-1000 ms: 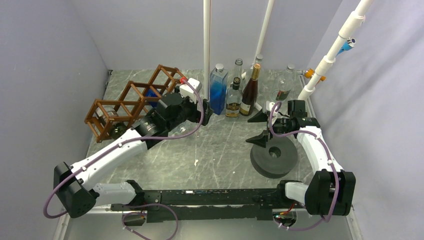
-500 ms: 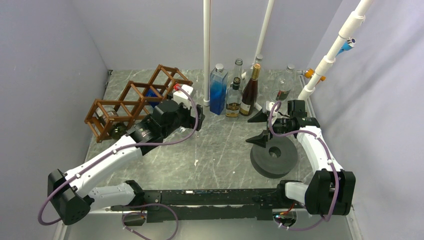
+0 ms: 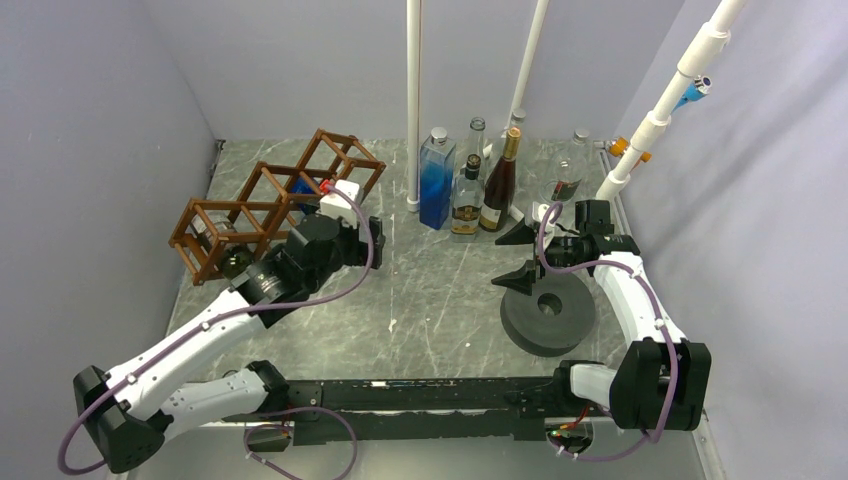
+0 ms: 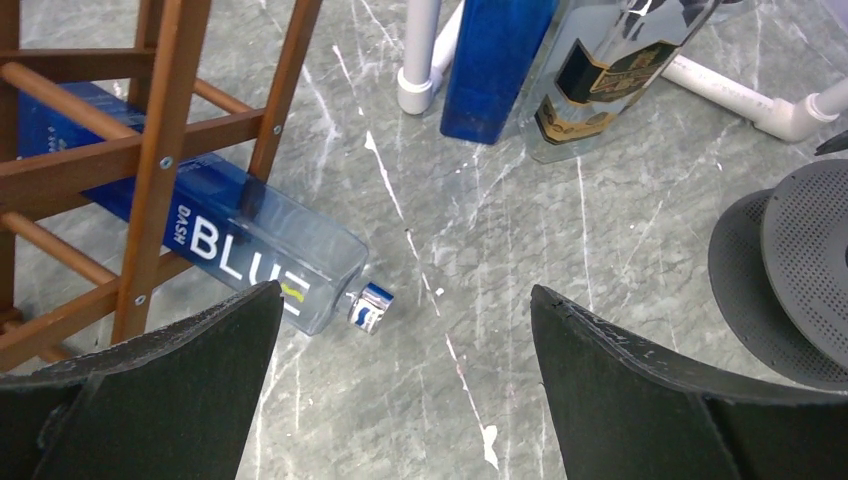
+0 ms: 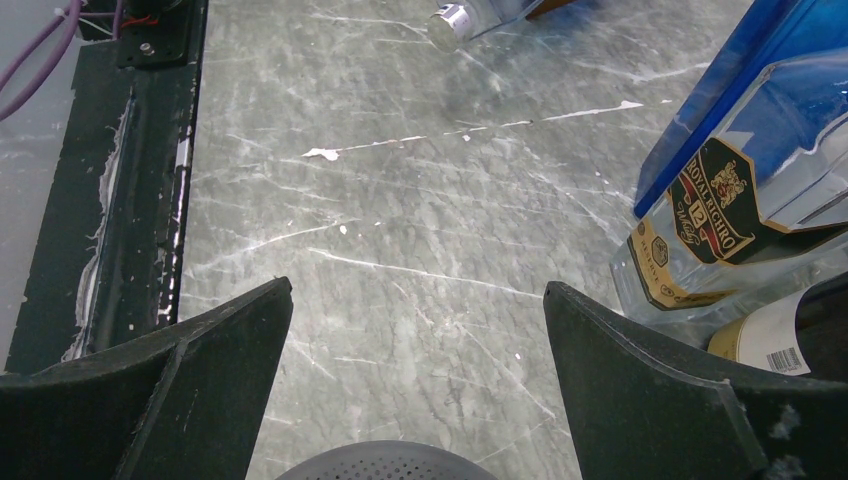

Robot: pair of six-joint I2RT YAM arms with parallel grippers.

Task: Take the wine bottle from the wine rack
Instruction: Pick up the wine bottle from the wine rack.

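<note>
The dark bottle's end sticks out of the rack, so my left gripper will next swing to its left in the top view, turn and go down onto that end.
The brown wooden wine rack stands at the back left. A clear bottle with a blue "BLUE" label lies slanted through one of its cells, its capped neck poking out onto the table. From above the bottle shows as blue inside the rack. My left gripper hovers just right of the rack, open and empty, with the bottle's cap beside its left finger. My right gripper is open and empty over the table at the right.
Several bottles stand at the back: a blue square one, a whisky bottle and a dark brown one. A grey perforated disc lies under the right gripper. White pipes rise behind. A dark bottle end shows at the rack's left end.
The left arm has drawn back toward the near left, away from the standing bottles, its gripper staying open. The right arm has not moved.
</note>
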